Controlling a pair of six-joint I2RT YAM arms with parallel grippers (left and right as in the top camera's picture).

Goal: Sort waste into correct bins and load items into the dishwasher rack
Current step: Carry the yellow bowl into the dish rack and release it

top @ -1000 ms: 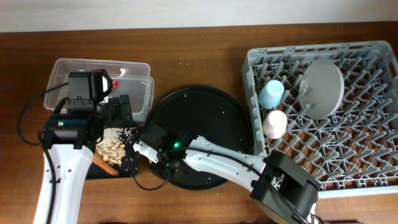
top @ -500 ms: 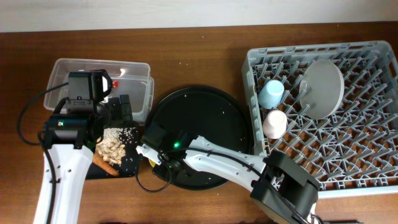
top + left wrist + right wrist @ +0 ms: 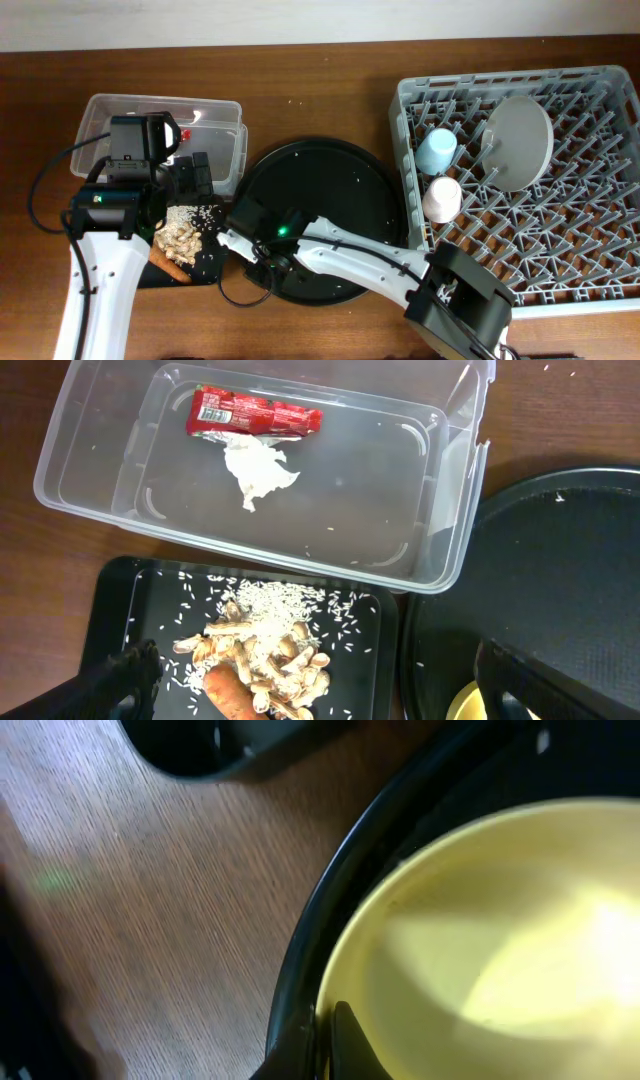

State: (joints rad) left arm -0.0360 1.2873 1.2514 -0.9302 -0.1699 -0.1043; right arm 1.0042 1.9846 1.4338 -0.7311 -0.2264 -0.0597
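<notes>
I need to lift the bowl point(image 3: 480, 950) across with my right gripper, lower it into empty pegs of the dishwasher rack beside the pink cup, to the gripper's right in the overhead view, and release it there.
My right gripper point(image 3: 322, 1045) is shut on the rim of the yellow bowl point(image 3: 480, 950), at the left edge of the round black tray point(image 3: 320, 190). My left gripper point(image 3: 320, 685) is open and empty above the shallow black tray point(image 3: 120, 610). That tray holds beige food scraps point(image 3: 270, 655) and the orange-brown sausage piece point(image 3: 235, 698). The clear tub point(image 3: 450, 510) holds the red wrapper point(image 3: 255, 415) and the white tissue point(image 3: 255, 465). The grey rack point(image 3: 405, 150) holds the blue cup point(image 3: 437, 150), the pink cup point(image 3: 441, 198) and the plate point(image 3: 518, 142). The chopsticks are out of view.
The clear tub sits behind the shallow black tray, both left of the round tray. Rice grains are scattered on the shallow tray. The right arm point(image 3: 350, 255) lies across the round tray's front. The rack stands at the right.
The right wrist has shifted very slightly at the round tray's left edge. Nothing else has moved.
</notes>
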